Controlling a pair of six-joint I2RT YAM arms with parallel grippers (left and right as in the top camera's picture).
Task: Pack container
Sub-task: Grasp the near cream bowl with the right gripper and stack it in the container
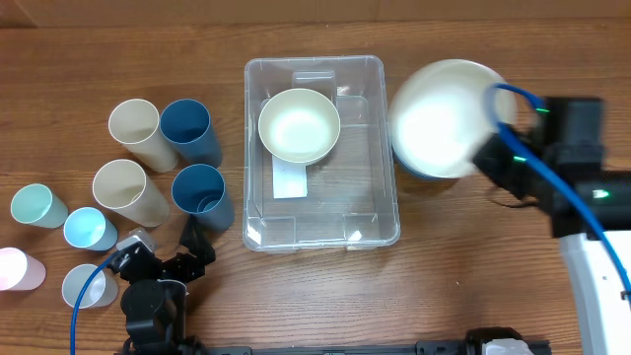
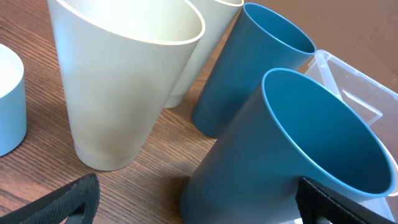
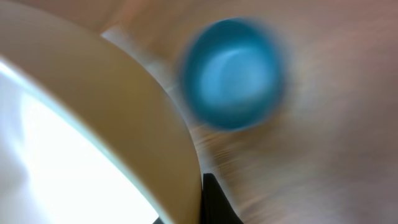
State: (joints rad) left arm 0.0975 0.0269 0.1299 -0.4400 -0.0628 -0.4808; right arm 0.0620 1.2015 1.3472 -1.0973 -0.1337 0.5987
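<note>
The opening of the small cream bowl (image 1: 299,126) faces up, so I need to move my right gripper to the left in the overhead view next, then down over the bowl and let go.
The clear container (image 1: 380,227) stands mid-table with a small cream bowl (image 1: 299,125) in its far part. My right gripper (image 1: 490,148) is shut on the rim of a large cream bowl (image 1: 441,116) and holds it up just right of the container. In the right wrist view that bowl (image 3: 93,124) fills the left side next to one finger (image 3: 214,202). My left gripper (image 1: 163,247) is open near the front edge. The near dark blue cup (image 2: 292,143) stands just beyond its right finger (image 2: 199,208), and a corner of the container (image 2: 354,87) shows behind.
Cups stand left of the container: two cream (image 1: 134,128) (image 1: 123,187), two dark blue (image 1: 187,128) (image 1: 200,192), a teal (image 1: 37,205), a light blue (image 1: 87,229) (image 1: 84,286), a white, a pink (image 1: 15,268). A blurred blue bowl (image 3: 233,74) sits on the table below the held bowl.
</note>
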